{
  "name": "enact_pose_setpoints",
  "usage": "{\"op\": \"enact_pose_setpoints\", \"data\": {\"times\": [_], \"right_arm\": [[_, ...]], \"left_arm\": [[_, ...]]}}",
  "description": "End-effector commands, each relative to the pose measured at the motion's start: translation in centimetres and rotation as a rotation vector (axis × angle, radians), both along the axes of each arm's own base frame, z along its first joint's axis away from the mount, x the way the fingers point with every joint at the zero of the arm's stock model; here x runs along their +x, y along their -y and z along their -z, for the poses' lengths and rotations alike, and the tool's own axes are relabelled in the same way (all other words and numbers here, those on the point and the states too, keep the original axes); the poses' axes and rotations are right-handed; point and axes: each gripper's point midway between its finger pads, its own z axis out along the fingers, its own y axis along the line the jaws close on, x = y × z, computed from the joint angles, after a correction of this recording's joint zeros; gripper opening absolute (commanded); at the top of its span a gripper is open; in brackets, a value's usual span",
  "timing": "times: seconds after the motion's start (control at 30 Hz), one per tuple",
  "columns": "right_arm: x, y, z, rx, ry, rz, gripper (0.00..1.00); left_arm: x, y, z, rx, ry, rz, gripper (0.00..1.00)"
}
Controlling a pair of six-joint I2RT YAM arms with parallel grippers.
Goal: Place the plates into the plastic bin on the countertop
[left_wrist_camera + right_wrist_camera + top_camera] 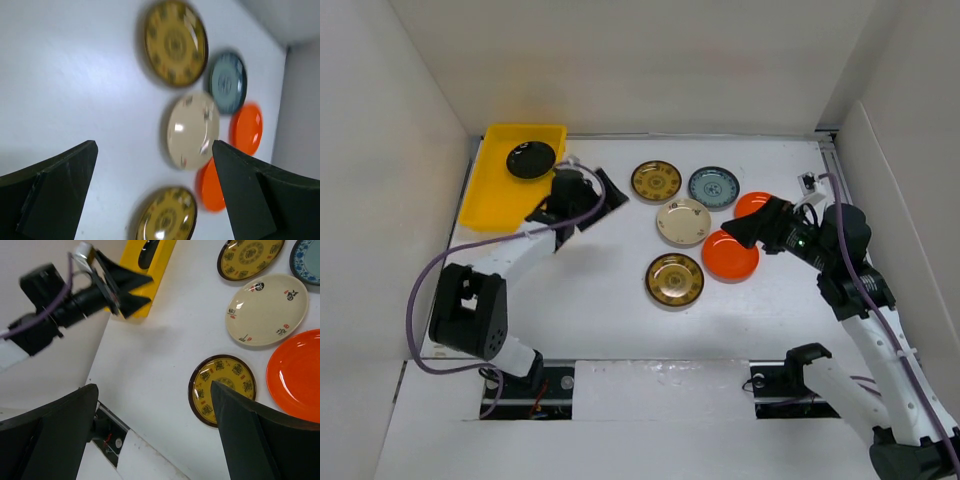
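Note:
The near brown-gold plate's bin-side rim is clear, so the robot's left gripper will move back, down and to the right in the top view onto it.
The yellow plastic bin stands at the back left of the white countertop with the black plate in it. On the countertop lie two brown-gold plates, the teal plate, the cream plate and two orange plates. The lime green plate is out of view. My left gripper is open and empty just right of the bin. My right gripper is open and empty above the orange plates, partly hiding the far one.
White side walls enclose the countertop on the left, back and right. A small camera with a cable sits on my right arm's wrist. The arm bases are at the near edge.

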Motion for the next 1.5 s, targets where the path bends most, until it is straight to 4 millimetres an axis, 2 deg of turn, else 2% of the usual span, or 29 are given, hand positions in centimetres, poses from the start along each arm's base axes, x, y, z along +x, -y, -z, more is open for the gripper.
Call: {"op": "enact_pose_setpoints", "data": {"times": [0.0,0.03,0.07,0.1,0.13,0.17,0.3,0.4,0.47,0.53,0.57,0.7,0.77,0.8,0.87,0.9,0.97,1.03,1.07,1.17,1.2,1.23,1.27,1.3,1.33,1.37,1.4,1.43,1.47], "right_arm": [[-0.7,-0.3,-1.7,-0.009,0.064,-0.032,1.00],[-0.7,-0.3,-1.7,-0.018,0.072,-0.034,1.00],[-0.7,-0.3,-2.1,-0.016,0.081,-0.034,1.00],[-0.9,-0.2,-2.4,-0.014,0.091,-0.034,1.00],[-0.9,-0.2,-2.4,-0.014,0.091,-0.034,1.00],[-1.1,-0.2,-2.6,-0.012,0.100,-0.034,1.00],[-1.5,-0.1,-2.4,-0.012,0.100,-0.034,1.00],[-1.7,-0.1,-1.9,-0.007,0.085,-0.032,1.00],[-2.0,0.0,-2.0,-0.006,0.088,-0.032,1.00],[-2.2,0.1,-2.2,0.004,0.092,-0.031,1.00],[-2.4,0.1,-2.4,0.007,0.101,-0.030,1.00],[-2.7,0.1,-2.7,0.016,0.105,-0.029,1.00],[-2.9,0.2,-2.9,0.019,0.114,-0.029,1.00],[-2.9,0.2,-2.9,0.019,0.114,-0.029,1.00],[-3.0,0.1,-3.0,0.027,0.108,-0.038,1.00],[-3.2,-0.1,-3.0,0.028,0.108,-0.047,1.00],[-3.2,-0.1,-3.0,0.028,0.108,-0.047,1.00],[-3.3,-0.2,-3.0,0.029,0.107,-0.056,1.00],[-3.2,-0.3,-3.3,0.039,0.113,-0.055,1.00],[-2.8,-0.4,-3.2,0.051,0.117,-0.054,1.00],[-2.6,-0.7,-2.7,0.057,0.098,-0.061,1.00],[-2.5,-0.7,-3.0,0.061,0.111,-0.061,1.00],[-2.2,-0.9,-2.8,0.063,0.115,-0.072,1.00],[-2.0,-1.3,-2.2,0.070,0.090,-0.079,1.00],[-1.7,-1.4,-2.2,0.070,0.089,-0.079,1.00],[-1.8,-1.5,-2.5,0.074,0.102,-0.088,1.00],[-1.5,-1.6,-1.7,0.069,0.079,-0.088,1.00],[-1.1,-1.7,-1.6,0.069,0.078,-0.088,1.00],[-1.1,-1.7,-1.6,0.069,0.078,-0.088,1.00]], "left_arm": [[-5.1,5.0,4.1,-0.014,0.024,0.230,1.00],[-7.3,7.6,5.0,-0.027,0.017,0.318,1.00],[-9.1,8.3,6.9,-0.018,-0.007,0.364,1.00],[-10.0,8.8,8.3,-0.010,-0.036,0.386,1.00],[-11.0,9.8,9.0,-0.016,-0.050,0.413,1.00],[-12.3,9.8,10.4,-0.013,-0.085,0.421,1.00],[-15.0,10.4,12.7,-0.033,-0.128,0.450,0.97],[-16.9,12.1,14.0,0.003,-0.153,0.500,0.96],[-17.6,12.6,15.0,0.026,-0.187,0.505,0.89],[-18.1,12.7,15.8,0.031,-0.214,0.508,0.79],[-18.4,12.9,16.2,0.037,-0.224,0.516,0.65],[-18.5,11.6,17.6,0.084,-0.286,0.453,0.33],[-18.1,10.5,18.1,0.132,-0.300,0.393,0.06],[-17.6,10.4,17.4,0.134,-0.288,0.367,0.00],[-17.6,9.0,17.3,0.180,-0.300,0.310,0.00],[-16.8,9.0,16.1,0.178,-0.282,0.279,0.00],[-16.0,7.2,13.3,0.197,-0.248,0.163,0.00],[-14.4,5.8,8.1,0.156,-0.163,0.040,0.00],[-13.5,3.0,7.3,0.159,-0.177,-0.056,0.00],[-10.2,-2.0,2.1,0.068,-0.097,-0.239,0.00],[-8.5,-5.9,1.1,0.052,-0.082,-0.360,0.00],[-7.2,-7.8,-1.0,0.030,-0.045,-0.419,0.00],[-6.2,-9.4,-1.2,0.025,-0.050,-0.465,0.00],[-5.1,-13.1,-1.6,0.021,-0.048,-0.566,0.00],[-4.2,-14.5,-1.9,0.004,-0.052,-0.593,0.00],[-2.7,-15.9,-3.6,-0.010,-0.015,-0.631,0.00],[-1.4,-17.7,-1.9,-0.001,-0.058,-0.696,0.00],[-0.3,-20.1,-1.6,-0.014,-0.068,-0.743,0.00],[1.6,-21.4,-3.3,-0.030,-0.038,-0.753,0.00]]}}
